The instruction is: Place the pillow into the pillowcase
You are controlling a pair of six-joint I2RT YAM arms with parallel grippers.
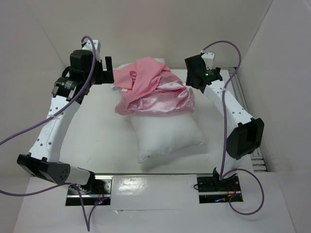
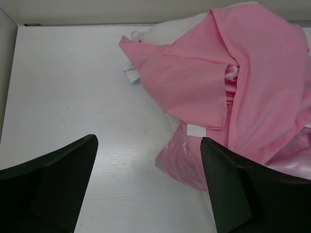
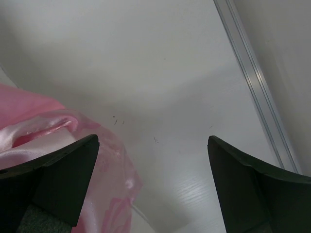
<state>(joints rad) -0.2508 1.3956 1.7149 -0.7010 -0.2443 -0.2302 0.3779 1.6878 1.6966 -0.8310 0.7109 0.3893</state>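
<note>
The edge of the pillowcase's matte fold is below my left gripper and to its right in the top view, so I will move across from the bare table next and lower onto it.
A plump white pillow (image 1: 165, 136) lies in the middle of the table. The pink pillowcase (image 1: 153, 90) is heaped in folds over its far end, shiny satin below and matte pink on top. My left gripper (image 1: 108, 73) hovers just left of the heap and stands open, empty; in the left wrist view the pillowcase (image 2: 252, 87) lies beside the right finger, and the gripper (image 2: 148, 145) spans bare table. My right gripper (image 1: 190, 73) hangs open right of the heap; its wrist view shows the gripper (image 3: 153, 143) over bare table, a satin corner of the pillowcase (image 3: 109, 194) by the left finger.
White walls enclose the table on the left, back and right. A metal rail (image 1: 243, 97) runs along the right edge, also seen as a rail (image 3: 255, 82) in the right wrist view. Both arm bases (image 1: 155, 187) sit at the near edge.
</note>
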